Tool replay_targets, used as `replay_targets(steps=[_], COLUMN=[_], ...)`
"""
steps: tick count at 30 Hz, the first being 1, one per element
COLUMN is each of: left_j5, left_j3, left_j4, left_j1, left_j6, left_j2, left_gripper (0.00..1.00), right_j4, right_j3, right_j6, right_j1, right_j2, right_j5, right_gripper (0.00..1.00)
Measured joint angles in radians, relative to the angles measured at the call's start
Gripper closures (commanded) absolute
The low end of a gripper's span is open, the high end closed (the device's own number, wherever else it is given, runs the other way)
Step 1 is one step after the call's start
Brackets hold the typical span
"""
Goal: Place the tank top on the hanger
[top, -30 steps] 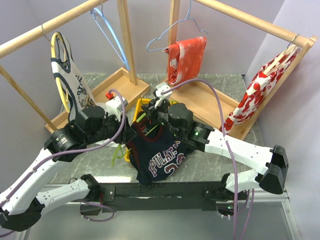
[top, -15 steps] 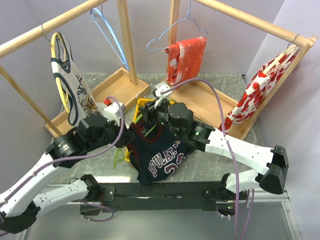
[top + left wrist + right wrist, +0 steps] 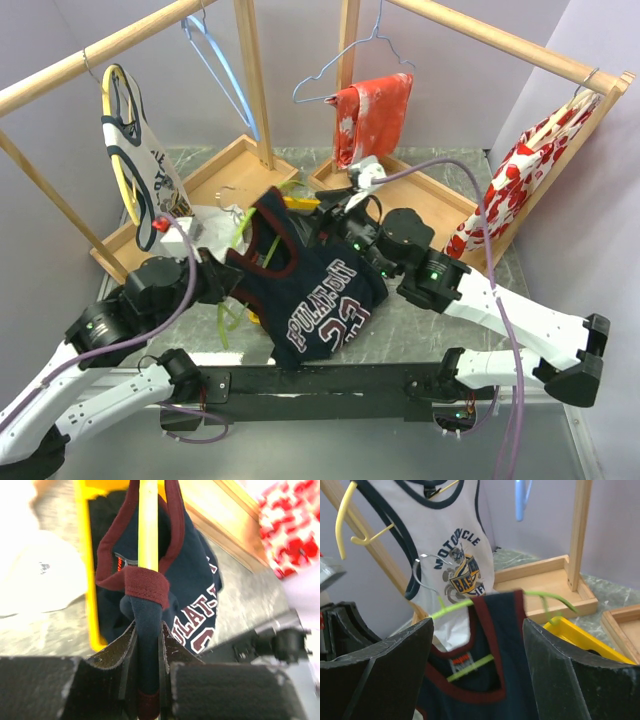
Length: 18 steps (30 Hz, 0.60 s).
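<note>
The left gripper rises outward next, hooks the lime-green hanger [image 3: 455,606] onto the wooden bar's bare part between the yellow and light blue hangers, and releases.
The navy tank top [image 3: 315,295] with red trim is spread at the table's middle, its top lifted. One strap lies over an arm of the lime-green hanger [image 3: 455,606], whose lower bar shows inside the neck opening. My left gripper [image 3: 147,647] is shut on the other bunched navy strap, just below the hanger bar [image 3: 148,525]. My right gripper [image 3: 477,645] stands open a little behind the tank top [image 3: 505,685], nothing between its fingers. From above, the left gripper [image 3: 228,272] is at the garment's left edge and the right gripper [image 3: 330,215] at its far side.
A white tank top [image 3: 145,170] hangs on a yellow hanger on the left wooden rack. A light blue hanger [image 3: 215,60], a red floral garment [image 3: 375,115] and a red-and-white one [image 3: 520,180] hang on other rails. A yellow bin [image 3: 300,203] lies behind the jersey.
My right gripper opened, let go of the tank top and drew back to the right. The left arm pulled toward the near left, and the tank top's upper part rose and spread.
</note>
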Motion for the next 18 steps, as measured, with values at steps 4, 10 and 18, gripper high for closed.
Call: replay_targets(steps=[4,10,18], left_j5=[-0.112,-0.288,-0.528], left_j3=[0.068,0.248,0.503], left_j4=[-0.077,-0.183,-0.254], left_j1=[0.000,0.000,0.000], left_j6=[-0.047,-0.074,-0.047], left_j2=[0.012,0.146,0.386], left_gripper=[0.99,0.99,0.99], right_j4=[-0.012,-0.039,-0.073], right_j3=[-0.011,-0.025,-0.025], right_j6=[0.021,0.045,0.056], right_j1=[0.000,0.000,0.000], right_j2=[-0.034,-0.039,-0.042], right_j5=[0.030,0.049,0.049], right_gripper=[0.20,0.19,0.19])
